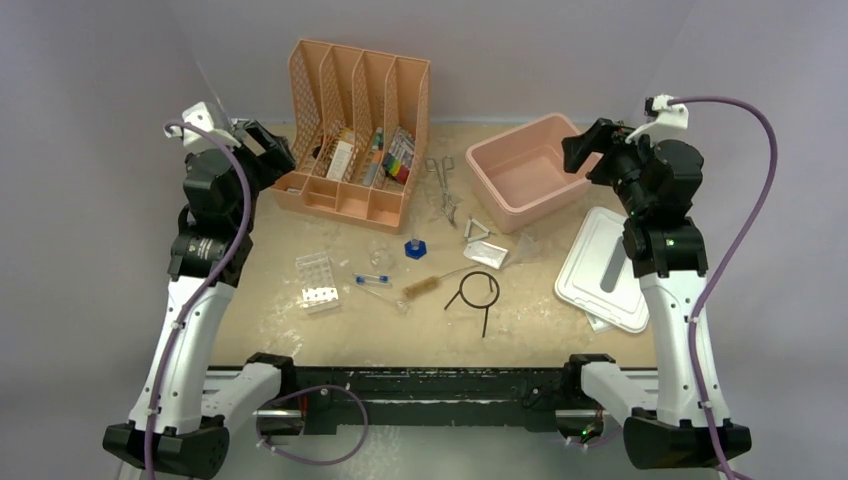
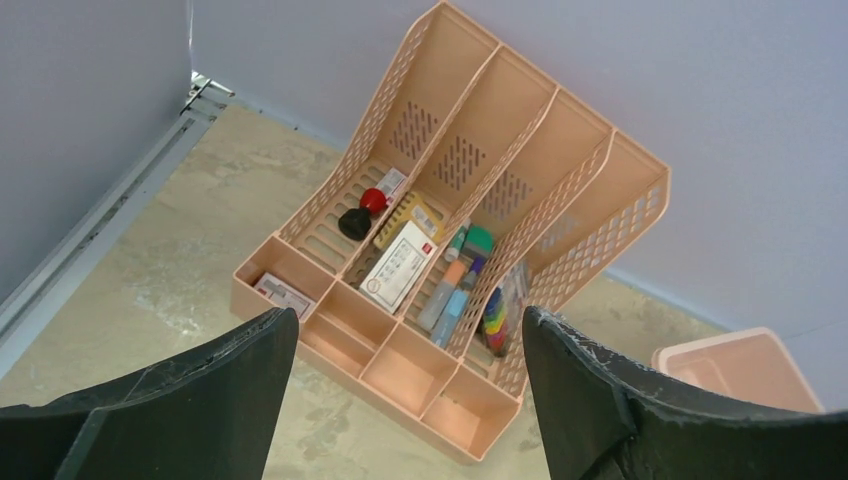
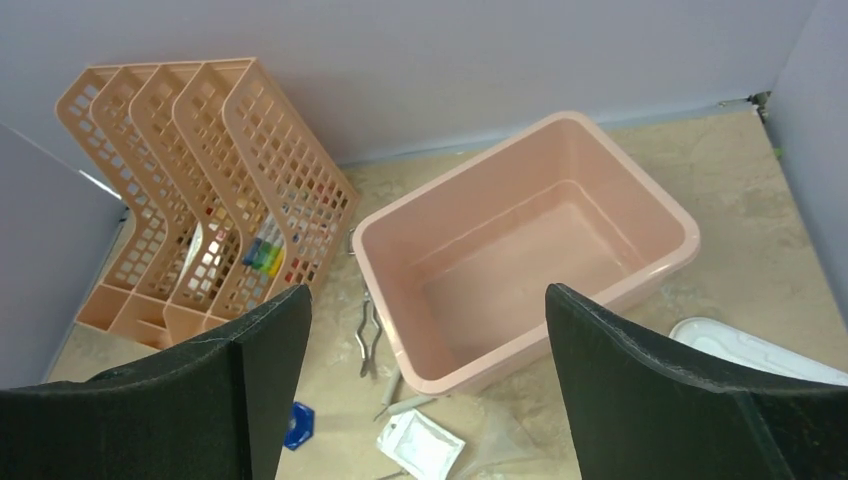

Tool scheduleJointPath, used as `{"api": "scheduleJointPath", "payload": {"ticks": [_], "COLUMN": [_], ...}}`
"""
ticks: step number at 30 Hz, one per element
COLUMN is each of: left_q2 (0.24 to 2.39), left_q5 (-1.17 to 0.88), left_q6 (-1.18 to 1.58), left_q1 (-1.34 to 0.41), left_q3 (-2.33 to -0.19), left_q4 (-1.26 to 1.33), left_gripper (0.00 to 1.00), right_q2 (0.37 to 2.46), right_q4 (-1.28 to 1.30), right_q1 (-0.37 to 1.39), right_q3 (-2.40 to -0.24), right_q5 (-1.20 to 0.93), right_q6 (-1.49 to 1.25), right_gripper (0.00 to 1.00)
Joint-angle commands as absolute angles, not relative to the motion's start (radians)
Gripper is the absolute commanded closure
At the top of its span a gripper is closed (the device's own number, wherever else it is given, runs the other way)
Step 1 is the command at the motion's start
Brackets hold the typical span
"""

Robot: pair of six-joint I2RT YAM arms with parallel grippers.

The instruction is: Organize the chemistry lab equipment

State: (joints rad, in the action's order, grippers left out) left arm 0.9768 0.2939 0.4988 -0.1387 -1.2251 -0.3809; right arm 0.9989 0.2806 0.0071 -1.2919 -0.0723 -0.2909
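Bare tabletop borders the black ring's rim toward the white lid. I will lower my right gripper back and left in the top view onto that rim.
The lab items lie loose mid-table: a black ring stand with three legs (image 1: 479, 291), a bristle brush (image 1: 424, 288), a blue-capped clear tube (image 1: 372, 280), a blue cap (image 1: 415, 248) (image 3: 297, 424), a white tube rack (image 1: 317, 283), a wire triangle (image 1: 478, 229), a white pouch (image 1: 487, 254) (image 3: 420, 445), a clear funnel (image 1: 526, 246) and metal tongs (image 1: 443, 186) (image 3: 369, 331). My left gripper (image 1: 264, 150) (image 2: 408, 315) hangs open above the table's far left. High over the far right, my right gripper (image 1: 580, 150) (image 3: 428, 292) is open too. Neither holds anything.
A peach slotted organizer (image 1: 355, 110) (image 2: 590, 250) (image 3: 200, 180) with pens and boxes stands at the back. An open pink tub (image 1: 497, 200) (image 3: 520, 135) sits to its right, and the tub's white lid (image 1: 604, 270) (image 3: 750, 346) lies on the table's right side.
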Motion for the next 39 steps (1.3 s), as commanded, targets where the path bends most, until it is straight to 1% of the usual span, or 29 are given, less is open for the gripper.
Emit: {"api": "scheduleJointPath", "payload": {"ticks": [1, 4, 6, 8, 10, 12, 13, 15, 17, 20, 26, 29, 31, 35, 37, 39], "left_q2": [0.924, 0.896, 0.886, 0.878, 0.871, 0.855, 0.848, 0.842, 0.851, 0.869, 0.867, 0.873, 0.884, 0.899, 0.903, 0.903], "left_q5": [0.288, 0.307, 0.274, 0.237, 0.227, 0.220, 0.198, 0.142, 0.070, 0.050, 0.032, 0.028, 0.018, 0.005, 0.005, -0.012], "left_q6": [0.557, 0.600, 0.604, 0.618, 0.647, 0.683, 0.689, 0.689, 0.677, 0.686, 0.725, 0.737, 0.742, 0.742, 0.743, 0.745], "left_q1": [-0.128, -0.127, -0.127, -0.126, -0.125, -0.125, -0.125, -0.124, -0.125, -0.124, -0.126, -0.126, -0.126, -0.126, -0.127, -0.126], "left_q3": [-1.202, -1.175, -1.155, -1.123, -1.084, -1.024, -1.000, -0.956, -0.921, -0.891, -0.820, -0.804, -0.794, -0.784, -0.779, -0.772], "left_q4": [-0.286, -0.278, -0.282, -0.272, -0.259, -0.237, -0.224, -0.197, -0.183, -0.207, -0.175, -0.165, -0.159, -0.149, -0.145, -0.137], "left_gripper": [0.16, 0.15, 0.14, 0.14, 0.14, 0.13, 0.13, 0.13, 0.13, 0.15, 0.16, 0.16, 0.17, 0.17, 0.17, 0.17], "right_q2": [0.974, 0.967, 0.969, 0.977, 0.991, 1.026, 1.057, 1.127, 1.146, 1.157, 1.226, 1.245, 1.242, 1.240, 1.247, 1.256], "right_q4": [0.216, 0.208, 0.197, 0.194, 0.197, 0.253, 0.306, 0.406, 0.430, 0.420, 0.547, 0.632, 0.677, 0.761, 0.801, 0.827], "right_q1": [0.015, 0.018, 0.025, 0.046, 0.083, 0.132, 0.158, 0.222, 0.278, 0.331, 0.464, 0.502, 0.512, 0.532, 0.548, 0.562], "right_q3": [-1.282, -1.269, -1.257, -1.247, -1.236, -1.257, -1.284, -1.329, -1.316, -1.269, -1.230, -1.231, -1.215, -1.179, -1.171, -1.166], "right_q5": [-0.123, -0.179, -0.229, -0.301, -0.379, -0.388, -0.379, -0.328, -0.287, -0.238, -0.018, 0.076, 0.072, -0.019, -0.052, -0.054], "right_q6": [-0.335, -0.339, -0.310, -0.250, -0.191, -0.154, -0.127, -0.079, -0.066, -0.097, -0.150, -0.229, -0.288, -0.331, -0.343, -0.368], "right_gripper": [0.11, 0.03, 0.02, 0.01, 0.03, 0.05, 0.07, 0.15, 0.17, 0.17, 0.14, 0.11, 0.10, 0.10, 0.11, 0.14]}}
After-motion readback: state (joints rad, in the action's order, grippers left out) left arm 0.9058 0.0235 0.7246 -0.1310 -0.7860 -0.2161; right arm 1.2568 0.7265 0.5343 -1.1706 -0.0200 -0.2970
